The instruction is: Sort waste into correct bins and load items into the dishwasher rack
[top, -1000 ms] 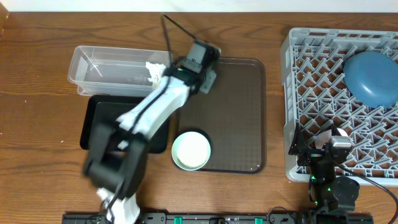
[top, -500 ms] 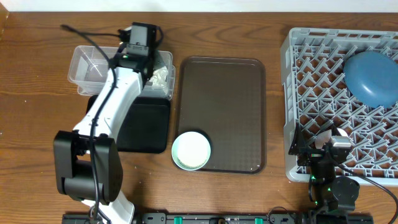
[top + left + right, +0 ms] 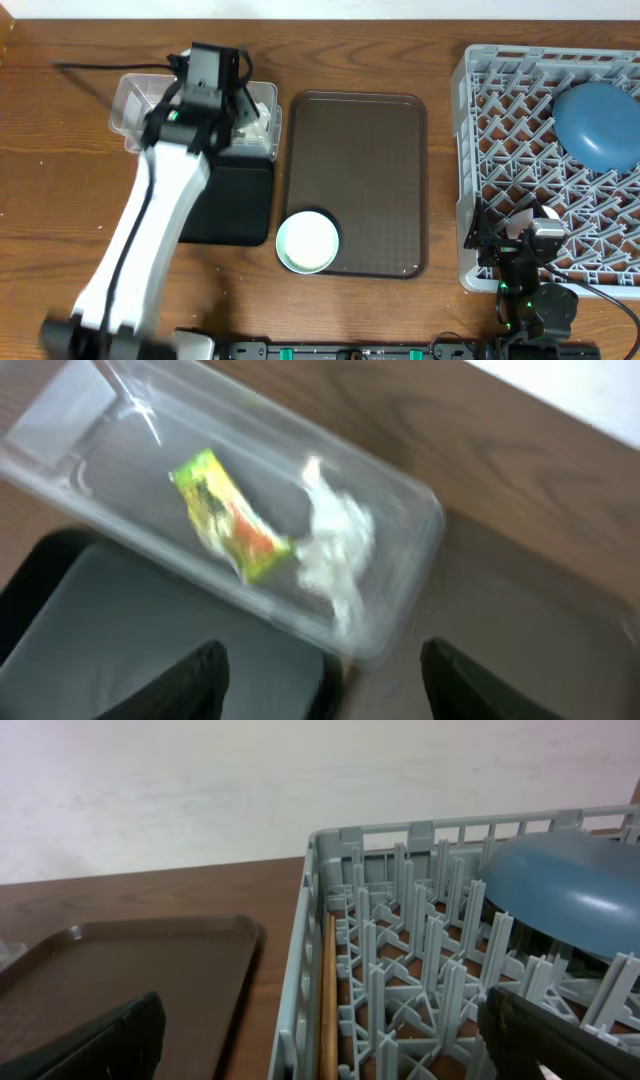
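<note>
My empty left gripper swings back and down onto the bowl's rim facing the tray's middle (image 3: pixel 337 244) next. The pale green-white bowl still sits outside the rack (image 3: pixel 470 150).
The clear tub (image 3: pixel 130 100) (image 3: pixel 90 430) holds a yellow-green snack wrapper (image 3: pixel 225 520) and a crumpled white tissue (image 3: pixel 258 122) (image 3: pixel 335 545). My left gripper (image 3: pixel 236 104) (image 3: pixel 330 690) hovers over the tub's right end, open, with nothing between its fingers. In the overhead view the arm hides the wrapper. The black tray (image 3: pixel 235 200) (image 3: pixel 120 630) lies just in front of the tub. The grey dishwasher rack (image 3: pixel 470 150) (image 3: pixel 320 900) holds the large blue bowl (image 3: pixel 600 125) (image 3: pixel 560 890) and a wooden chopstick (image 3: pixel 328 1010). My right gripper (image 3: pixel 520 228) (image 3: pixel 320 1060) is open at the rack's near left corner.
A brown serving tray (image 3: pixel 355 170) (image 3: pixel 130 960) lies in the middle of the table. A pale green-white bowl (image 3: pixel 307 241) sits at its front left corner. The wooden table's back edge meets a white wall.
The left wrist swung left from the brown tray's back corner to above the tub, and its jaws opened. The tissue now lies loose in the tub. The right arm has not moved.
</note>
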Controlling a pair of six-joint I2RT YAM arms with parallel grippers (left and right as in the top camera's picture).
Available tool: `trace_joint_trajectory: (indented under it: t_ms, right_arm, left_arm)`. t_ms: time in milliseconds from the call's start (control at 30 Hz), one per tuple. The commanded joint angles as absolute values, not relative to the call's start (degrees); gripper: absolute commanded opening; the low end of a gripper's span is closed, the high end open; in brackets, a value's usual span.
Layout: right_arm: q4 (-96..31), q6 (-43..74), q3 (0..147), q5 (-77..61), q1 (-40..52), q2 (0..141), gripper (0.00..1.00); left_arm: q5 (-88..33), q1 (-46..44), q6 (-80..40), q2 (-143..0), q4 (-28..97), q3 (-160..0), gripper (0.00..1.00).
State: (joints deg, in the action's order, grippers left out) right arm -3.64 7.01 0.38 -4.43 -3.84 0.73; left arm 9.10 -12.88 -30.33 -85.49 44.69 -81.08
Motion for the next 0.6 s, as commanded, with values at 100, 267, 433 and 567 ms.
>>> trace_joint_trajectory:
  t_ms: [100, 267, 433, 567]
  right_arm:
    - [-3.9, 7.5, 0.3, -4.5, -4.2, 0.5, 0.99]
    - [-3.9, 7.5, 0.3, -4.5, -4.2, 0.5, 0.99]
    - [-3.9, 7.5, 0.3, -4.5, -4.2, 0.5, 0.99]
    - [-3.9, 7.5, 0.3, -4.5, -4.2, 0.5, 0.99]
  left_arm:
    - [3.6, -23.2, -27.4, -80.1, 59.8, -81.1, 0.65]
    - [3.6, -35.4, -27.4, -81.8, 67.0, -79.4, 0.64]
    - [3.6, -46.7, -27.9, -84.4, 64.6, -74.6, 0.64]
    - [4.5, -51.8, -28.4, -88.9, 58.0, -70.3, 0.63]
